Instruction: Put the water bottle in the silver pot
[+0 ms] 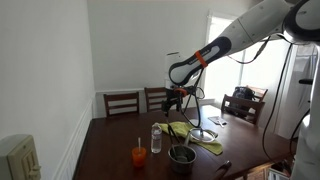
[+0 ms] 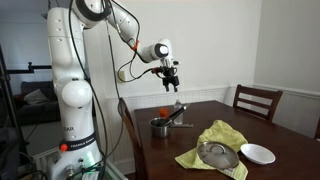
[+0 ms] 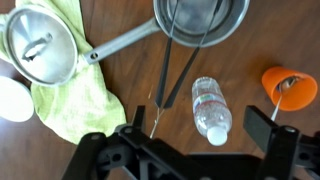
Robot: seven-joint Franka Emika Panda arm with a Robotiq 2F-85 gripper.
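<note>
I need to move my gripper down and toward the upright bottle first, so that its open fingers get around the cap (image 1: 156,126) (image 3: 217,136), which is well below.
The water bottle (image 1: 156,138) is clear with a pale label and a light cap. It stands upright on the dark wooden table between the orange cup and the silver pot (image 1: 181,155). In the wrist view the bottle (image 3: 208,108) is just below the pot (image 3: 200,18), whose long handle points left. My gripper (image 1: 175,98) hangs high above the table, open and empty. In the wrist view its fingers (image 3: 200,128) frame the bottle's cap from far above. The gripper (image 2: 170,78) and the pot (image 2: 160,127) also show in an exterior view.
An orange cup with a spoon (image 3: 288,88) stands beside the bottle. A round metal lid (image 3: 42,45) lies on a yellow cloth (image 3: 75,100), with a white bowl (image 3: 10,100) next to it. A thin dark utensil (image 3: 175,65) leans out of the pot. Chairs (image 1: 122,102) line the table's far side.
</note>
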